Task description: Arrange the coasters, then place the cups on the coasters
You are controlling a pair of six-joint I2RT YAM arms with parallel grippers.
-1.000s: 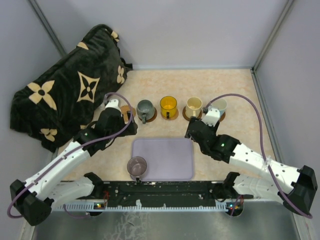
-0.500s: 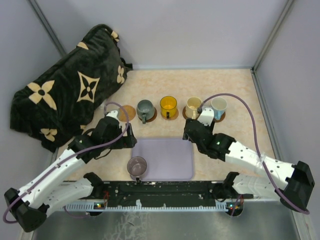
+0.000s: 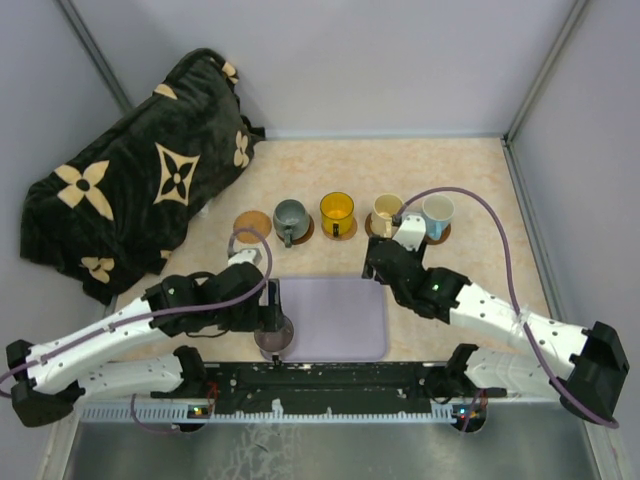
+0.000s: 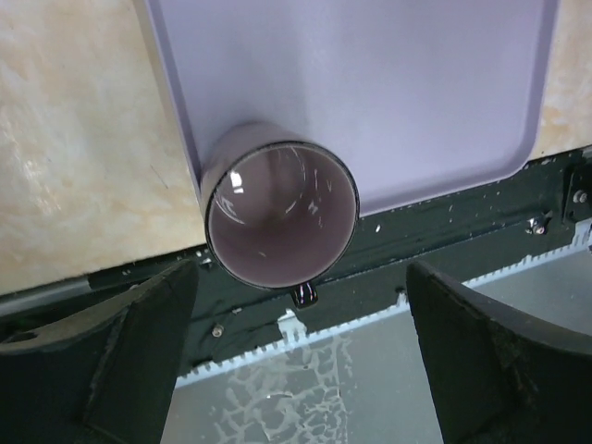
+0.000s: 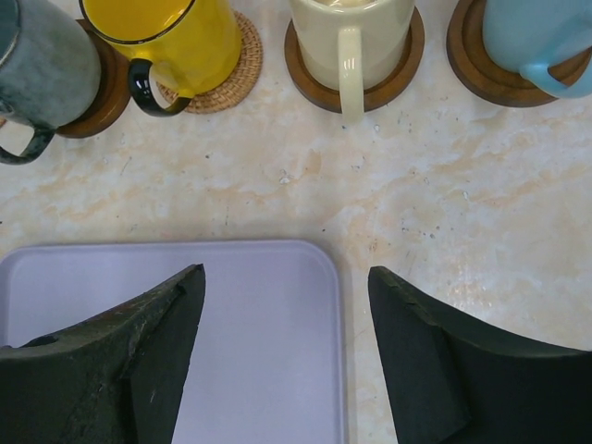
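I need to move my left gripper back and lower it until its fingers are on both sides of the purple cup's handle [image 3: 276, 360] [image 4: 304, 295]. The handle sticks out over the black bar and is below and back from my gripper.
Four cups stand on coasters in a row: dark grey-green [image 3: 290, 214], yellow-orange [image 3: 337, 209], cream [image 3: 388, 209] and light blue [image 3: 438, 211]. One tan coaster [image 3: 253, 221] at the row's left end is bare. The purple cup [image 3: 274, 333] stands on the near left corner of the lavender tray [image 3: 340, 320]. My left gripper [image 3: 271, 302] hangs open over it; in the left wrist view the purple cup [image 4: 280, 215] sits just beyond the fingers [image 4: 139, 351], untouched. My right gripper [image 5: 287, 270] is open over the tray's far right corner [image 5: 277, 324], short of the cream cup [image 5: 351, 28].
A dark blanket [image 3: 140, 170] with tan flower shapes fills the back left. Grey walls close in the table on three sides. The arm bases and a black rail [image 3: 330, 385] run along the near edge, close in front of the purple cup.
My left arm swung back from beside the bare coaster to above the purple cup on the tray. My right gripper drew back a little from the cups. No cup moved.
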